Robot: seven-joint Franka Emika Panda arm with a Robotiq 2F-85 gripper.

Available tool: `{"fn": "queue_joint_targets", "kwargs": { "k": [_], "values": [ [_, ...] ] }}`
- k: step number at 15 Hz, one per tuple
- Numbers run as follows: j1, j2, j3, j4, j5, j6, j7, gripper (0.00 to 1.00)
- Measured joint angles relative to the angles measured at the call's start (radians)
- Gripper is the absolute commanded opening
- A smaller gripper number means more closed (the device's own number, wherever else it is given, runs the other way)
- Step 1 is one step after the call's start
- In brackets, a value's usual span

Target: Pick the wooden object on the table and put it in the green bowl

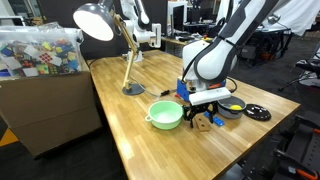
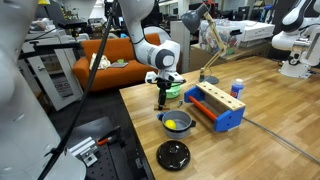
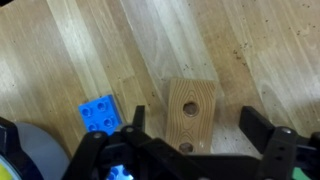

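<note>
Next, my gripper closes low on the wooden object's long sides, as the object lies between its open fingers.
The wooden object (image 3: 190,108) is a tan block with two round holes, lying flat on the table. In the wrist view it lies between the two black fingers of my gripper (image 3: 192,122), which is open and low over it, with a gap on each side. In both exterior views the gripper (image 1: 205,116) (image 2: 163,100) hangs just above the table. The pale green bowl (image 1: 166,114) stands next to it, partly hidden behind the arm in an exterior view (image 2: 175,91).
A small blue brick (image 3: 99,112) lies beside the block. A grey bowl with yellow contents (image 1: 232,107) (image 2: 177,123), a black disc (image 1: 258,113) (image 2: 174,154) and a blue-and-orange toy box (image 2: 215,105) stand close by. A desk lamp (image 1: 128,55) stands further back.
</note>
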Motion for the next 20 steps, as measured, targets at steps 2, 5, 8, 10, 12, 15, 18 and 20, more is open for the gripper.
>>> {"fn": "queue_joint_targets", "kwargs": {
  "k": [2,5,8,10,12,15,18,20],
  "values": [
    [0.001,0.0,0.0,0.006,0.003,0.0,-0.017,0.56],
    [0.002,0.0,0.001,0.019,0.019,0.0,-0.042,0.34],
    [0.003,0.0,0.001,0.027,0.028,0.0,-0.053,0.19],
    [0.002,0.001,0.0,0.027,0.034,0.0,-0.059,0.19],
    [0.002,0.0,0.0,0.027,0.034,0.0,-0.06,0.19],
    [0.005,-0.012,-0.004,0.017,0.031,0.002,-0.06,0.19],
    [0.015,-0.075,-0.008,-0.025,0.027,0.004,-0.058,0.19],
    [0.029,-0.138,-0.01,-0.064,0.012,0.004,-0.048,0.19]
  ]
}}
